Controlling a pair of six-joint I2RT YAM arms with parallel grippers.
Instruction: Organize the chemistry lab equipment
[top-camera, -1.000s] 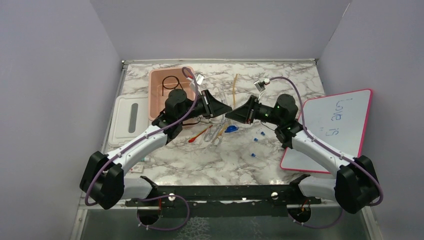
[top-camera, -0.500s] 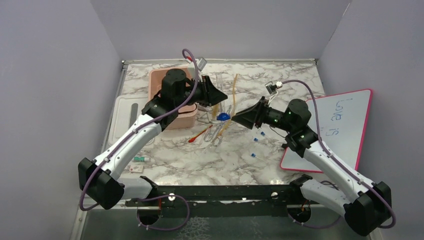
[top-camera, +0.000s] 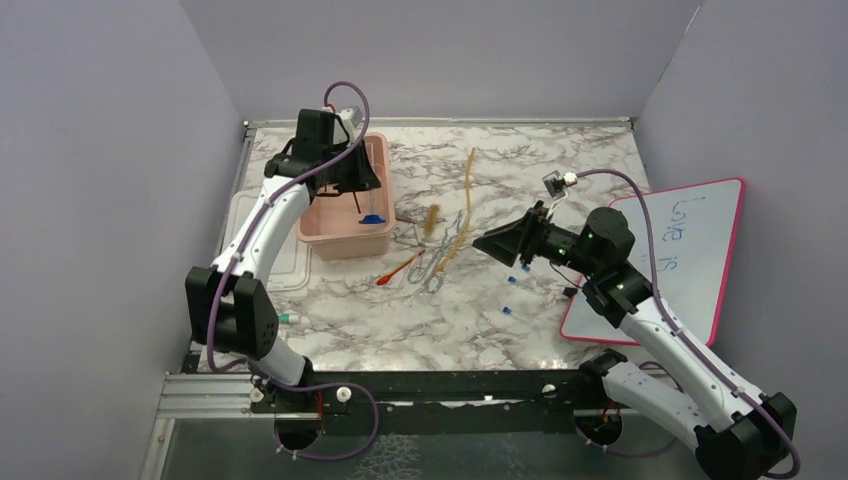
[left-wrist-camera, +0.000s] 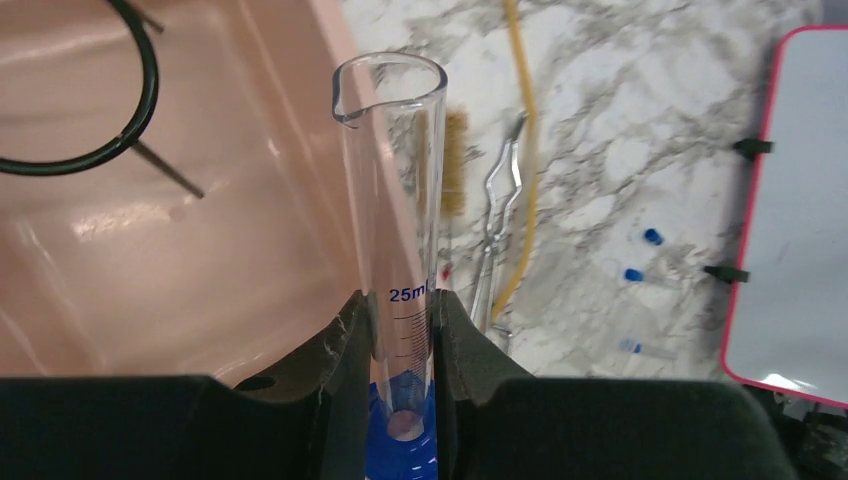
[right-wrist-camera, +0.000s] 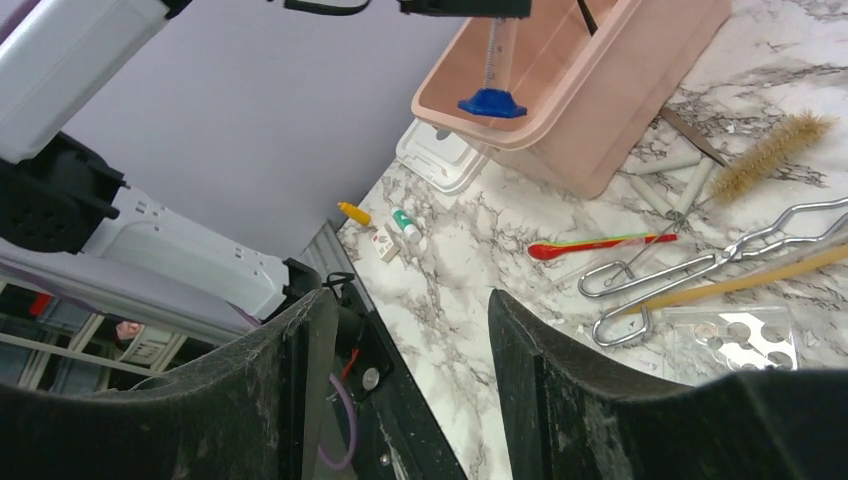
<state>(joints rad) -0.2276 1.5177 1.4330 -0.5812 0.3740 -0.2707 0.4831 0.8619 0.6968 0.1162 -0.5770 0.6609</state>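
Observation:
The tub's bottom there lies clear of the black wire ring, so my left gripper will next move down into the pink tub (top-camera: 345, 245), beside the tub's side nearest the brush (top-camera: 433, 220).
My left gripper (top-camera: 360, 185) is shut on a clear 25 ml measuring cylinder (left-wrist-camera: 392, 180) with a blue base (top-camera: 372, 218), held upright over the pink tub (top-camera: 345, 245). A black wire ring (left-wrist-camera: 150, 100) lies inside the tub. My right gripper (top-camera: 482, 243) is open and empty above the table, right of the loose tools. On the marble lie the tan rubber tube (top-camera: 468, 190), metal tongs (top-camera: 440, 255), a small brush (top-camera: 433, 220), a red-tipped stick (top-camera: 400, 270) and tiny blue pieces (top-camera: 507, 310).
The pink-framed whiteboard (top-camera: 680, 250) lies at the right. The white lid (top-camera: 255, 240) lies left of the tub. Small vials (top-camera: 283, 318) sit near the front left edge. A clear well plate (right-wrist-camera: 735, 340) lies by the tongs. Purple walls enclose the table.
My left gripper has carried the cylinder from the table's middle back and left to over the tub. My right gripper has let it go and drawn back to the right.

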